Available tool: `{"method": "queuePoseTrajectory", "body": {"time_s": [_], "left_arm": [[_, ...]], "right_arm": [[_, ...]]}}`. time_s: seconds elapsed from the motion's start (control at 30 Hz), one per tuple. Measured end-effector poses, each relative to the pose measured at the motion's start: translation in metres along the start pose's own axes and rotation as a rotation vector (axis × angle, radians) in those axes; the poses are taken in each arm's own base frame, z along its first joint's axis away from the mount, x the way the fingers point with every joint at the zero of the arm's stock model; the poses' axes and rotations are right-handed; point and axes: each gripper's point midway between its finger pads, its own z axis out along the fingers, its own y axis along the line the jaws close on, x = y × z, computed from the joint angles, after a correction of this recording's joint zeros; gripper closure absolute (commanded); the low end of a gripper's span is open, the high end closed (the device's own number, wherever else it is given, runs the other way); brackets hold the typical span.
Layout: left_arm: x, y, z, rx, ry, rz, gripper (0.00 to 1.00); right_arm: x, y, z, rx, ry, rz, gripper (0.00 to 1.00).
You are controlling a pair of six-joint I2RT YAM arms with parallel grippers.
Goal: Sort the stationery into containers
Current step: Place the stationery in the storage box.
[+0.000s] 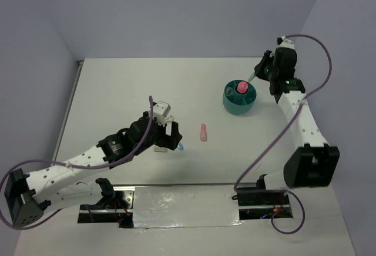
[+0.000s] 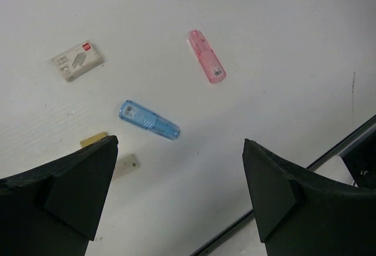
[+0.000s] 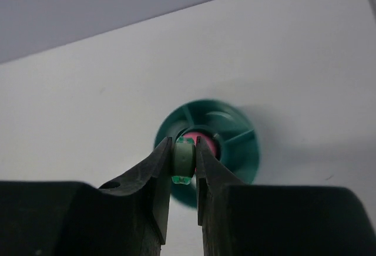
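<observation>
My right gripper brings the pastel green capsule down into the teal tub's outer section nearest it next and lets go, since the pink item already fills the tub's centre cup.
The round teal tub stands at the back right with a pink item upright in its centre cup; it also shows in the right wrist view. My right gripper is shut on a pastel green capsule, held above the tub's right side. My left gripper is open and empty above the table, near a blue capsule, a pink capsule, a white box and two small beige eraser blocks, partly hidden by my left finger.
The pink capsule lies mid-table between the arms. A dark table edge strip runs near my left gripper. Walls close in on the left and right of the table.
</observation>
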Motion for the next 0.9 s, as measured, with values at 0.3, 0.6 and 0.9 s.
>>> {"method": "queuePoseTrajectory", "body": {"time_s": [0.3, 0.6, 0.9], "left_arm": [[0.017, 0.015, -0.033, 0.005, 0.012, -0.010, 0.01], [0.037, 0.015, -0.027, 0.014, 0.072, 0.003, 0.01], [0.039, 0.014, -0.024, 0.019, 0.079, 0.004, 0.01]], "right_arm": [[0.006, -0.071, 0.095, 0.250, 0.143, 0.079, 0.96], [0.029, -0.098, 0.104, 0.252, 0.227, 0.143, 0.94], [0.056, -0.093, 0.119, 0.194, 0.302, 0.165, 0.91]]}}
